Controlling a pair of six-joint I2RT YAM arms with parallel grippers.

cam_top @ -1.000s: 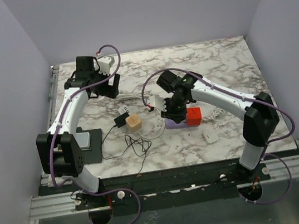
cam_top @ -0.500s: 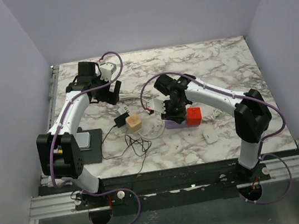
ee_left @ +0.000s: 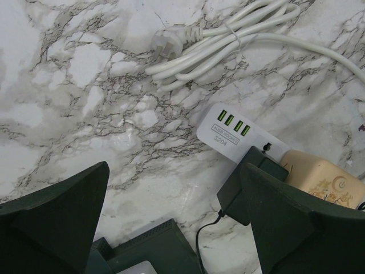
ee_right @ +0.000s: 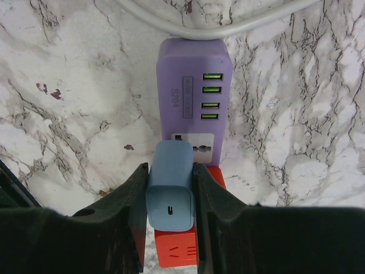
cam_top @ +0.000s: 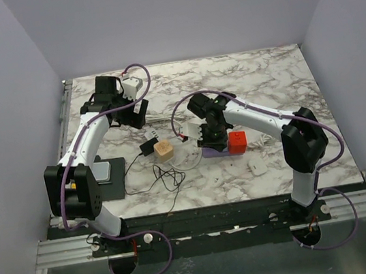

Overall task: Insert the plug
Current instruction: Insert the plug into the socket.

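The blue plug (ee_right: 170, 188) goes down onto the power strip's white socket side (ee_right: 187, 138) next. My right gripper pushes and releases it, because a dark slot still shows beyond the plug's lower end.
My right gripper (ee_right: 171, 171) is shut on a blue plug (ee_right: 170, 188) and holds it upright over the white socket face of the purple power strip (ee_right: 194, 80). The plug's lower end hides part of that socket, and I cannot tell whether the pins are in. A red block (ee_right: 177, 248) lies against the strip's near end, under the plug. In the top view the right gripper (cam_top: 209, 136) is over the purple strip (cam_top: 207, 152). My left gripper (ee_left: 174, 171) is open and empty above the table, at the back left in the top view (cam_top: 127, 111).
A white power strip (ee_left: 228, 128) carries a black adapter (ee_left: 251, 177) and a beige cube plug (ee_left: 319, 177). A coiled white cable (ee_left: 228, 40) lies behind it. A black device with a grey pad (cam_top: 105, 170), a thin black cord (cam_top: 165, 177) and a small white piece (cam_top: 258, 166) lie nearer the front.
My right arm has come down a little with the blue plug, staying over the purple strip. My left gripper has moved slightly to the front.
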